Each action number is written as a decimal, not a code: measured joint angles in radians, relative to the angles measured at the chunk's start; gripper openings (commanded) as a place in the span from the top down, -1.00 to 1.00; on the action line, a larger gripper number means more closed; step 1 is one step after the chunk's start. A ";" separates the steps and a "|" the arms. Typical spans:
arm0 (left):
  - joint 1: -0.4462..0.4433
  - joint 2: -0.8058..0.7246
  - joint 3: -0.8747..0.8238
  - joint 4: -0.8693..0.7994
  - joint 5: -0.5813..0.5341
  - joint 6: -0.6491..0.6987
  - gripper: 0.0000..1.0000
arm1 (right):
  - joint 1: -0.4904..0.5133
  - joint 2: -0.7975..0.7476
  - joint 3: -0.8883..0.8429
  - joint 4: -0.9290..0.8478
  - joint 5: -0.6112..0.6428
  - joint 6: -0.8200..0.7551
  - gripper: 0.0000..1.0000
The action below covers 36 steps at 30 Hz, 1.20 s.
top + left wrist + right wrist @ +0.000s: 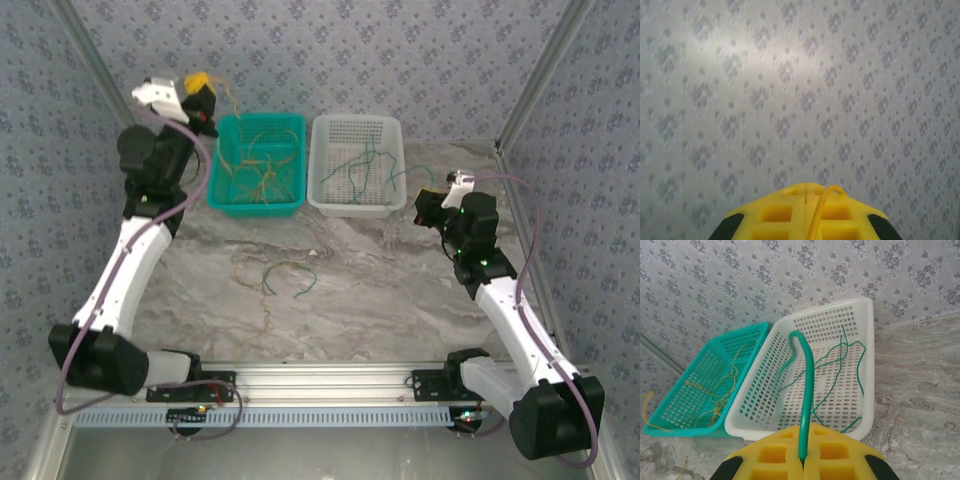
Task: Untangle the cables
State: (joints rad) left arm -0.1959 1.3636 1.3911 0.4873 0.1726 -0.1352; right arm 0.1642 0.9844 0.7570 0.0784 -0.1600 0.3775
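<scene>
Next, my left gripper lowers into the teal basket and releases the yellow-tan cable there, because the other yellow-tan cables already lie in that basket.
My left gripper (pixel 200 92) is raised at the back left, above the teal basket (pixel 254 208). It is shut on a yellow-tan cable (pixel 232 105) that hangs in the air; in the left wrist view the cable (pixel 824 205) curls over the closed yellow pads (pixel 775 212). My right gripper (pixel 805 431) is shut on a dark green cable (pixel 807 385) that arches toward the white basket (pixel 869 365). More green cables (pixel 842 357) lie in the white basket, and yellow-tan ones (pixel 715 392) lie in the teal basket (pixel 670 430). A green cable (pixel 292 272) and a yellow-tan cable (pixel 263 305) lie together on the table.
The two baskets stand side by side at the back of the marble table (pixel 380 300). Patterned walls enclose the space, with metal posts (pixel 535 75) at the corners. The arm bases sit on a rail (pixel 320 378) at the near edge.
</scene>
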 measured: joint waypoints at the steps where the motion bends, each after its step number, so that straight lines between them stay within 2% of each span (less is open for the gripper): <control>1: 0.004 0.045 0.056 0.011 0.015 0.014 1.00 | 0.000 0.000 -0.005 0.000 0.000 0.000 1.00; 8: 0.068 0.410 0.382 0.044 0.122 0.018 1.00 | 0.000 0.000 -0.023 -0.001 0.004 0.000 1.00; 16: 0.103 0.720 0.450 0.000 0.156 0.018 0.99 | 0.004 -0.010 -0.023 -0.019 0.003 -0.004 1.00; 21: 0.084 0.766 0.397 -0.040 0.143 0.066 0.97 | 0.020 -0.019 -0.018 -0.047 0.000 -0.023 1.00; 27: -0.008 0.759 0.200 -0.055 0.029 0.162 0.99 | 0.047 -0.003 0.019 -0.058 -0.005 -0.042 1.00; 32: -0.075 0.783 0.176 -0.170 -0.063 0.176 1.00 | 0.088 0.047 0.090 -0.066 -0.012 -0.064 1.00; 33: -0.076 0.787 0.176 -0.180 -0.077 0.175 0.94 | 0.097 0.059 0.104 -0.068 -0.013 -0.068 1.00; 34: -0.075 0.793 0.177 -0.187 -0.094 0.172 0.78 | 0.105 0.075 0.122 -0.069 -0.016 -0.072 1.00; 36: -0.066 0.805 0.180 -0.204 -0.119 0.160 0.20 | 0.118 0.104 0.157 -0.073 -0.023 -0.079 1.00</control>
State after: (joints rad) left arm -0.2623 2.1681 1.5707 0.2836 0.0536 0.0250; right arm 0.2825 1.0885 0.9142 0.0055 -0.1833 0.2985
